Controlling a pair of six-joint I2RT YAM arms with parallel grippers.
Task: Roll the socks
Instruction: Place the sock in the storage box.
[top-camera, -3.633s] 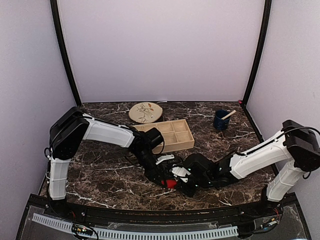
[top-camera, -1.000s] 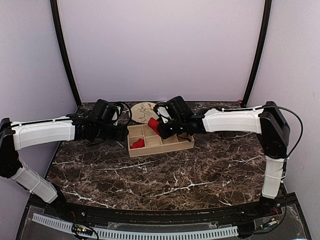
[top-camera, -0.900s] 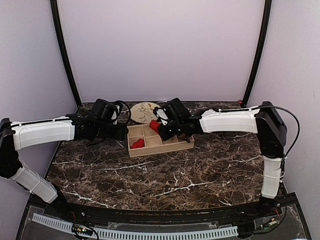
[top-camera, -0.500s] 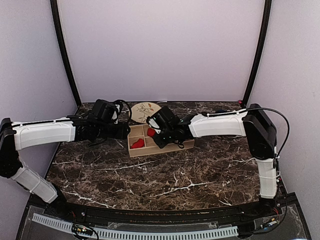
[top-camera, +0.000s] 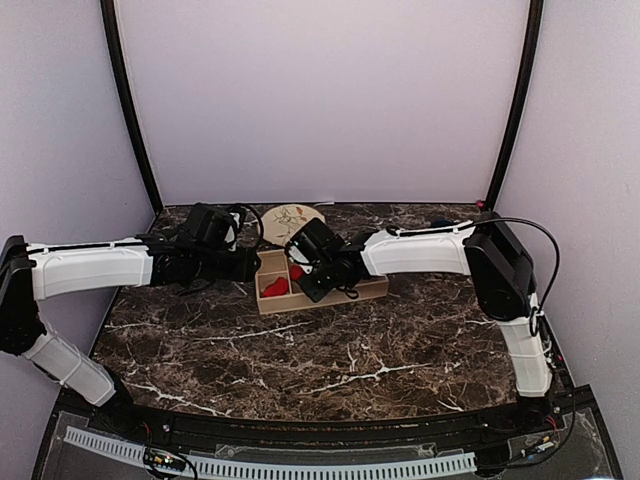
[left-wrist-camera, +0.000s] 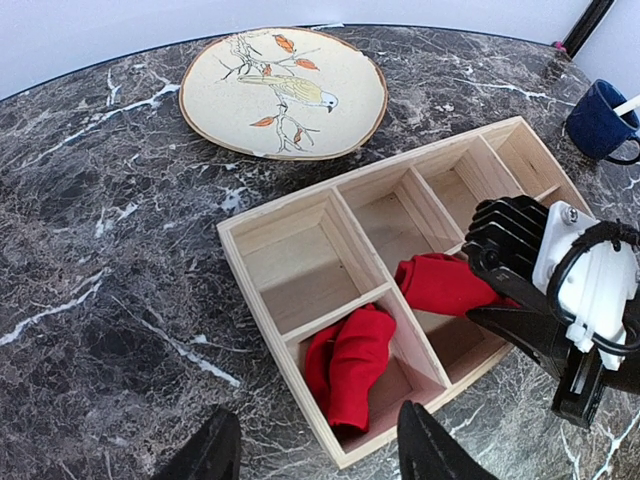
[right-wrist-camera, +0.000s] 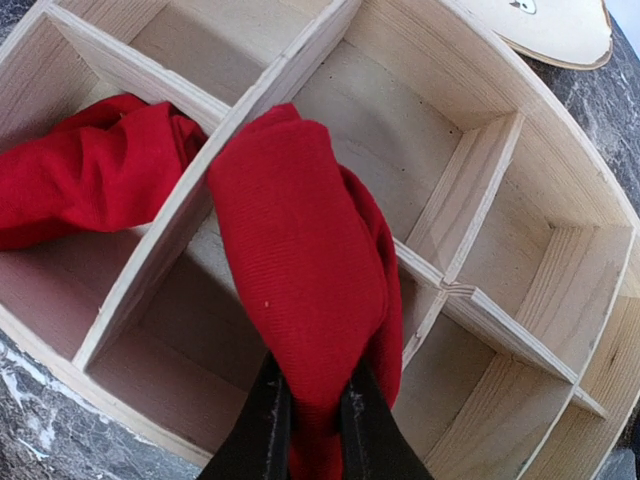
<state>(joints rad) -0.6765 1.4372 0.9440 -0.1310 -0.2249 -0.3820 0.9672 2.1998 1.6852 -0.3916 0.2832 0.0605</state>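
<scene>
I will next lower my right gripper, easing it back, into the near section of the tray beside the rolled sock (right-wrist-camera: 195, 312) and release the second red sock there. That section is open below my gripper.
The wooden tray (top-camera: 352, 297) stands at the back middle of the table. One rolled red sock (left-wrist-camera: 350, 362) lies in its near-left compartment; it shows in the top view (top-camera: 275, 287) and the right wrist view (right-wrist-camera: 85, 190). My right gripper (right-wrist-camera: 313, 425) is shut on the second red sock (right-wrist-camera: 295, 270), which hangs over the neighbouring compartment of the tray (right-wrist-camera: 480, 312). In the top view the right gripper (top-camera: 305, 277) is low over the tray. My left gripper (left-wrist-camera: 318, 425) is open and empty, just off the tray's (left-wrist-camera: 265, 318) near-left side; it also shows in the top view (top-camera: 250, 265).
A round plate with a bird pattern (left-wrist-camera: 283, 92) lies behind the tray, also in the top view (top-camera: 291, 222). A blue mug (left-wrist-camera: 598, 120) stands at the back right. Both arms reach across the back of the table.
My right gripper has carried the second sock back and slightly up, from the table's front middle to low over a compartment beside the first sock. The left arm has moved up and back, to beside the tray.
</scene>
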